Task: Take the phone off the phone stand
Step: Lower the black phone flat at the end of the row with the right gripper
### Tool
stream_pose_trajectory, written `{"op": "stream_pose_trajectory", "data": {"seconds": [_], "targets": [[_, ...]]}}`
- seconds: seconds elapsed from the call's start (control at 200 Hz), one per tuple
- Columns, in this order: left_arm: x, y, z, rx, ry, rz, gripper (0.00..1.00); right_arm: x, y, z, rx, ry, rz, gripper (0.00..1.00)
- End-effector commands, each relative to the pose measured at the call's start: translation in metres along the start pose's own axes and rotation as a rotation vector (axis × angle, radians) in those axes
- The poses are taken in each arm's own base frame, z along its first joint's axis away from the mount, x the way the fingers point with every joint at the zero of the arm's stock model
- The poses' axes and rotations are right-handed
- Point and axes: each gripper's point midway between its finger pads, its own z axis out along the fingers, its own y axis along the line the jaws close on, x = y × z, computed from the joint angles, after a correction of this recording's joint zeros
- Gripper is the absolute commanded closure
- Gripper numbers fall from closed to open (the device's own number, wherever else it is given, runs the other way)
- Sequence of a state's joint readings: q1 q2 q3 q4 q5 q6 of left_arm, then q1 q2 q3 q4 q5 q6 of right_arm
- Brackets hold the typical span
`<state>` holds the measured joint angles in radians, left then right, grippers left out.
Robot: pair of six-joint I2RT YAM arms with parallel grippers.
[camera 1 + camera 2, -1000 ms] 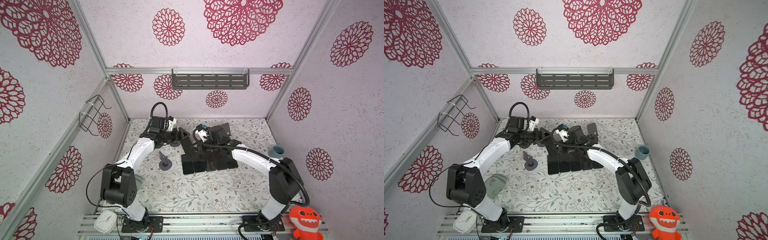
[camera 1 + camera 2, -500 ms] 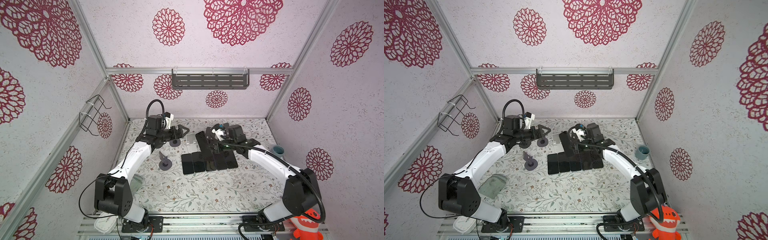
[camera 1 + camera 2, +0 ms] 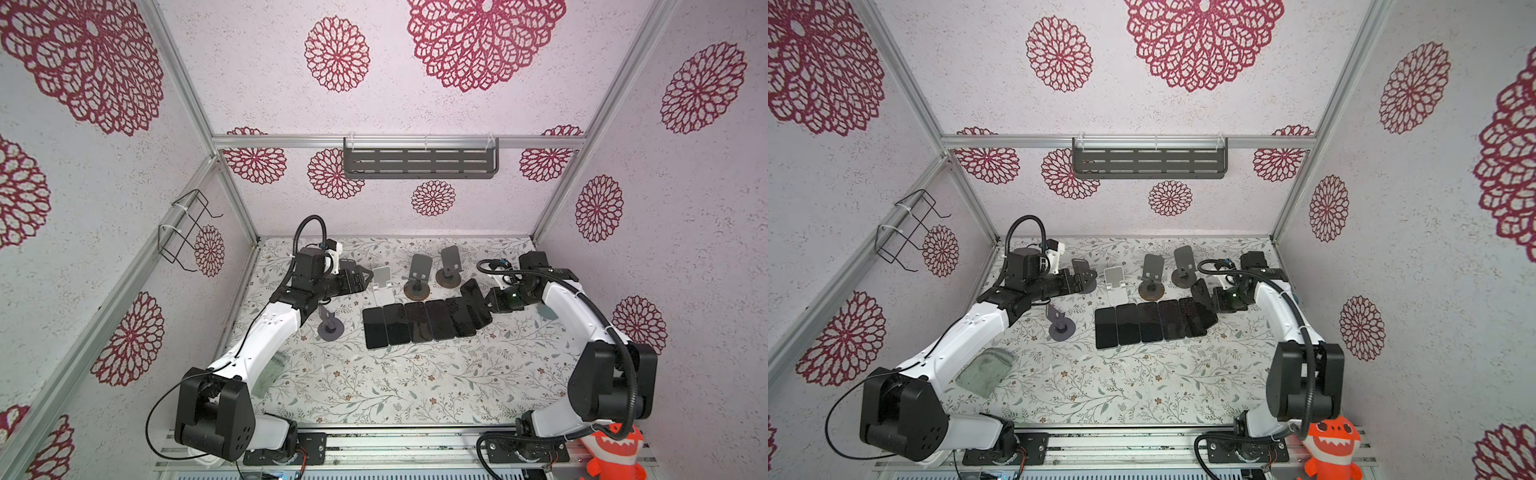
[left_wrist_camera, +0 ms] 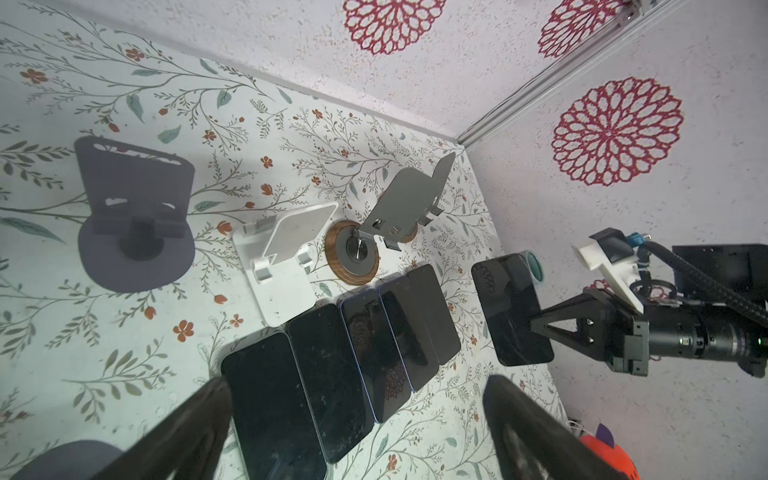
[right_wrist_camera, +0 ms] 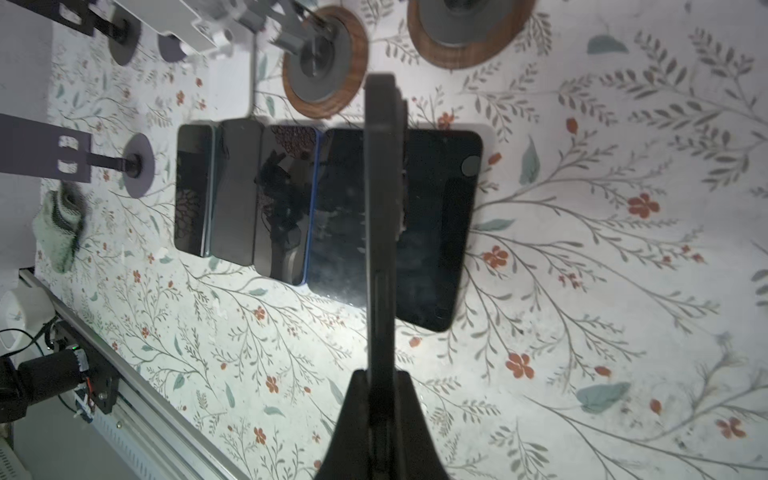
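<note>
The spot beside the phone row is below the robot's right gripper, so the right gripper should next go down, tilt the black phone flat and let go of its edge on the bare tabletop there.
A black phone (image 3: 476, 301) (image 3: 1202, 295) hangs tilted over the right end of a row of flat phones, with my right gripper (image 3: 493, 302) (image 4: 536, 328) shut on its edge. The right wrist view shows this phone (image 5: 384, 208) edge-on between the right gripper (image 5: 382, 386) fingers. The white phone stand (image 3: 382, 284) (image 4: 282, 257) holds nothing. My left gripper (image 3: 361, 278) (image 4: 357, 386) stands open just left of that stand, empty.
Several black phones (image 3: 419, 322) lie side by side on the floral table. Two grey stands on wooden bases (image 3: 417, 276) (image 3: 451, 268) stand behind them. A dark purple stand (image 3: 330, 324) is near the left arm. A green cloth (image 3: 984, 370) lies front left.
My right gripper has carried the phone rightward, away from the stands, to the right end of the row. My left gripper has opened fully and drawn back to the left.
</note>
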<state>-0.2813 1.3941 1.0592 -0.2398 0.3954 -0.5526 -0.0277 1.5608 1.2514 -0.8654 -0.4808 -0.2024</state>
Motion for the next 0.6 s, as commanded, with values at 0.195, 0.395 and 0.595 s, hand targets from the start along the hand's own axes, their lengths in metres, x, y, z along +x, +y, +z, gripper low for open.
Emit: {"op": "stream_pose_trajectory", "data": {"seconds": [0.195,0.395,0.595], "targets": [[0.008,-0.01,-0.009,0.024,-0.002,0.049,0.02,0.004,-0.033,-0.002,-0.087,0.062,-0.077,1.0],[0.008,-0.017,-0.014,0.04,0.016,0.072,0.02,-0.007,-0.059,0.013,-0.138,0.005,-0.036,1.0],[0.008,-0.021,-0.019,0.051,0.008,0.071,0.02,0.0,-0.075,0.031,-0.157,0.032,0.013,1.0]]}}
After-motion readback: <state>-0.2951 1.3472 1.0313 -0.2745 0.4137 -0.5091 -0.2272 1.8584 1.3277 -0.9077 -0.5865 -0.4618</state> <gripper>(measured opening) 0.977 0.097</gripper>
